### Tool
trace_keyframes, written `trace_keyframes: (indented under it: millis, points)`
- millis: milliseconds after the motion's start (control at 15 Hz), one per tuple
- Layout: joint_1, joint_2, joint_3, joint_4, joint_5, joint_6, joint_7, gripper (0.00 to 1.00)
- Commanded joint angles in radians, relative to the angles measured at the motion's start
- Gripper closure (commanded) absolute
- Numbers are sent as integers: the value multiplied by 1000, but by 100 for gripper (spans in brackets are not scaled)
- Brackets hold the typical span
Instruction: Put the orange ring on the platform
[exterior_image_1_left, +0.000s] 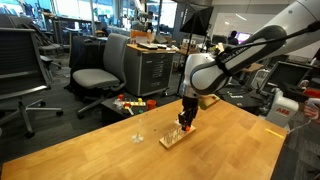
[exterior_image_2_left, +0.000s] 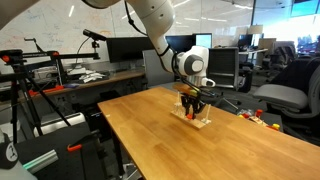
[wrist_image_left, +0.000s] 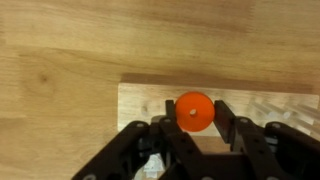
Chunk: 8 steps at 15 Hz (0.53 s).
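Note:
The orange ring needs to go on the platform beside the pale pegs, so next my gripper needs to lower, set the ring there and release it.
In the wrist view the orange ring, small and flat with a centre hole, sits between the two black fingers of my gripper. The fingers touch its sides. It is just over the light-wood platform, near the board's edge. A pale spot shows in the ring's hole; I cannot tell if it is a peg. In both exterior views my gripper points straight down, low over the platform on the wooden table.
A lone thin pale peg stand stands on the table beside the platform. Office chairs, desks and a person's arm are around the table. Small toys lie on a low black stand beyond.

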Motion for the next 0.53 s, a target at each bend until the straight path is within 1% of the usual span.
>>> trace_keyframes:
  millis: [0,467]
  points:
    - [-13,27,15,50,14,-38,6,82]
    - [-25,26,15,43,29,-49,9,82]
